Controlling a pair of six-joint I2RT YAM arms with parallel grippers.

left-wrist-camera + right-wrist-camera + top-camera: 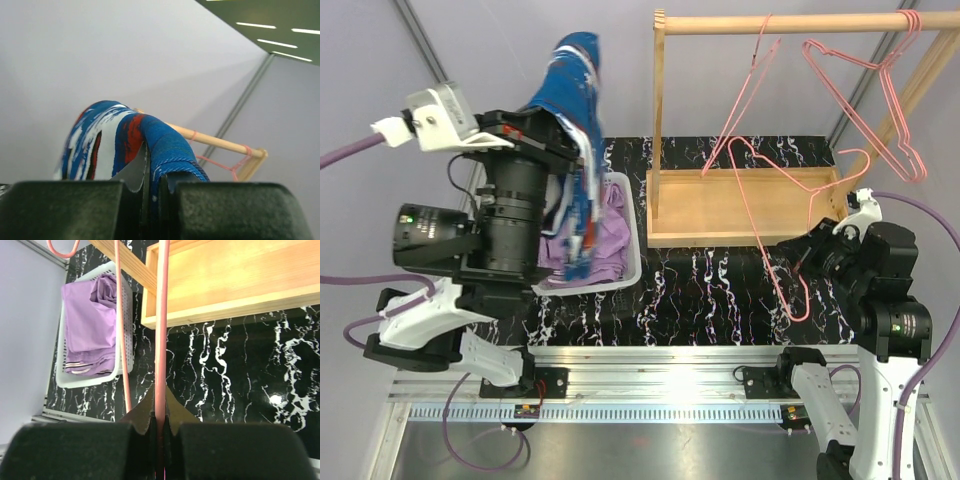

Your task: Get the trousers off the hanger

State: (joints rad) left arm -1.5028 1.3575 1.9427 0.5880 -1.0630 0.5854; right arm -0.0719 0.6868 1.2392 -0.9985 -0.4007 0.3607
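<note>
My left gripper tips and lowers toward the basket's far corner by the rack (622,180) next to release the blue trousers (575,90), since the lilac pair is already inside.
The deep blue patterned trousers (575,90) hang from my left gripper (578,145), which is raised high above the white basket (635,258). In the left wrist view the gripper (155,175) is shut on a fold of this blue cloth (120,145). The lilac trousers (615,235) lie in the basket, and also show in the right wrist view (90,315). My right gripper (802,257) is shut on the thin wire of a bare pink hanger (738,141), high over the table; the wire (161,340) runs straight up from between the jaws of the gripper (160,420).
A second bare pink hanger (880,110) hangs at the right end of the wooden rail (780,24). The rack's wooden base (740,205) stands on the black marbled table, right of the basket (89,382).
</note>
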